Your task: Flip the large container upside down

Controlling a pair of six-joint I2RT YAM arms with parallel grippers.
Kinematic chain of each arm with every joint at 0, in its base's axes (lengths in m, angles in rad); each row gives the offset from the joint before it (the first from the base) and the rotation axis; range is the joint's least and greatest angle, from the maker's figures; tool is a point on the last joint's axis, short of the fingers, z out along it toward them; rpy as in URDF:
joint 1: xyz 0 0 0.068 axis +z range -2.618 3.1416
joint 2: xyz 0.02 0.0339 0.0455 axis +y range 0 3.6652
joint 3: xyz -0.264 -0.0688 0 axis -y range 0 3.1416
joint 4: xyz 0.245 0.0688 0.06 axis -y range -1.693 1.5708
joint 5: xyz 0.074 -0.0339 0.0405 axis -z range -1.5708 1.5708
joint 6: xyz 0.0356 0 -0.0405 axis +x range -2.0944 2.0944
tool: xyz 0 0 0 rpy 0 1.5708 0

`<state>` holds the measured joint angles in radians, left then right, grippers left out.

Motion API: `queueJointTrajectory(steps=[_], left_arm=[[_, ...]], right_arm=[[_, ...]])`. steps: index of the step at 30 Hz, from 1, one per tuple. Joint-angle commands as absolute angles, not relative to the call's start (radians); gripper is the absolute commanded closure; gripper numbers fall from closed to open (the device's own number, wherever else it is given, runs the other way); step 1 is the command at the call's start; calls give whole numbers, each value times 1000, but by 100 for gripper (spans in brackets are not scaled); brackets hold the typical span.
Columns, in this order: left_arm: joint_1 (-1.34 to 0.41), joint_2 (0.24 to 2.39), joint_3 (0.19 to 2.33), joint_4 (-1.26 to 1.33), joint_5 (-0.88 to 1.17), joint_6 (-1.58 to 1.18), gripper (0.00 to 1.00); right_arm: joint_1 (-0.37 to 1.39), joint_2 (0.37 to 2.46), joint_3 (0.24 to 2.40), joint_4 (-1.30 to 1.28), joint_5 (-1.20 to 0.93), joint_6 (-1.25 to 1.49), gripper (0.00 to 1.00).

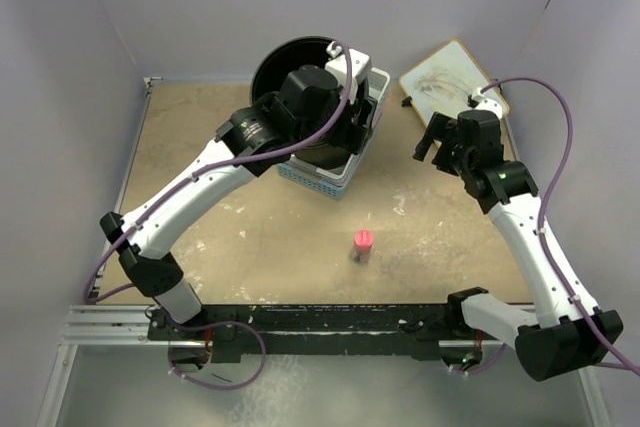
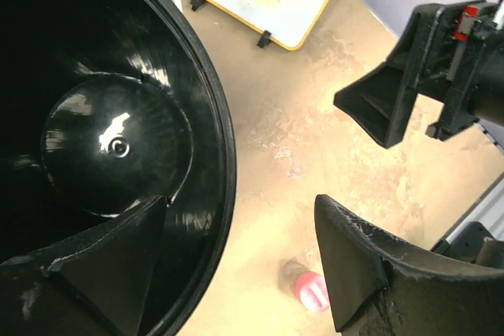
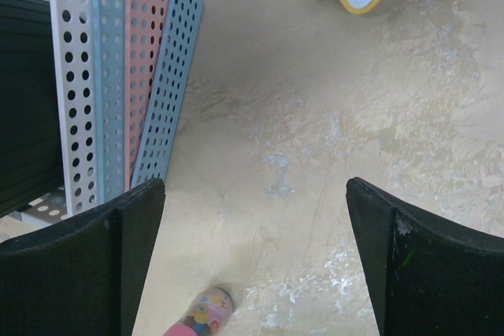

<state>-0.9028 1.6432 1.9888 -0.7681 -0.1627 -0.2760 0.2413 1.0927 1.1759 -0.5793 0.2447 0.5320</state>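
Note:
I need to gently move my left gripper slightly outward next and close its fingers on the bucket's rim facing my right gripper. The bucket's rim is between those fingers, nearer the inner one.
The large container, a black round bucket (image 1: 268, 65), stands mouth-up on the stacked baskets at the back middle. The left wrist view looks into it and shows its shiny bottom (image 2: 116, 144) and its rim (image 2: 226, 164). My left gripper (image 1: 345, 117) is open and straddles the bucket's right rim (image 2: 240, 265). One finger (image 2: 102, 273) is inside the bucket and the other (image 2: 370, 269) is outside, well off the wall. My right gripper (image 1: 430, 142) is open and empty (image 3: 256, 257), hovering over bare table to the right of the baskets. It also shows in the left wrist view (image 2: 409, 84).
Stacked perforated baskets (image 1: 325, 175), white, blue and pink (image 3: 118, 76), sit under the bucket. A small pink-capped bottle (image 1: 363, 245) stands mid-table and also shows in both wrist views (image 2: 313, 293) (image 3: 201, 316). A yellow-framed whiteboard (image 1: 450, 82) lies at the back right.

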Motion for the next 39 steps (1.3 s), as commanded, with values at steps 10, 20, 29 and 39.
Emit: queueJointTrajectory(steps=[10, 20, 29, 39], left_arm=[[-928, 1802, 2177, -847, -358, -174, 56], [-969, 1814, 2313, -861, -473, -140, 100], [-969, 1415, 2041, -458, -628, -128, 100], [-969, 1170, 1930, -358, -847, -92, 100]], right_arm=[[244, 1093, 1153, -568, 258, 558, 0], [244, 1107, 1158, -559, 256, 553, 1], [244, 1112, 1166, -554, 256, 549, 1], [244, 1115, 1165, -521, 231, 534, 2]])
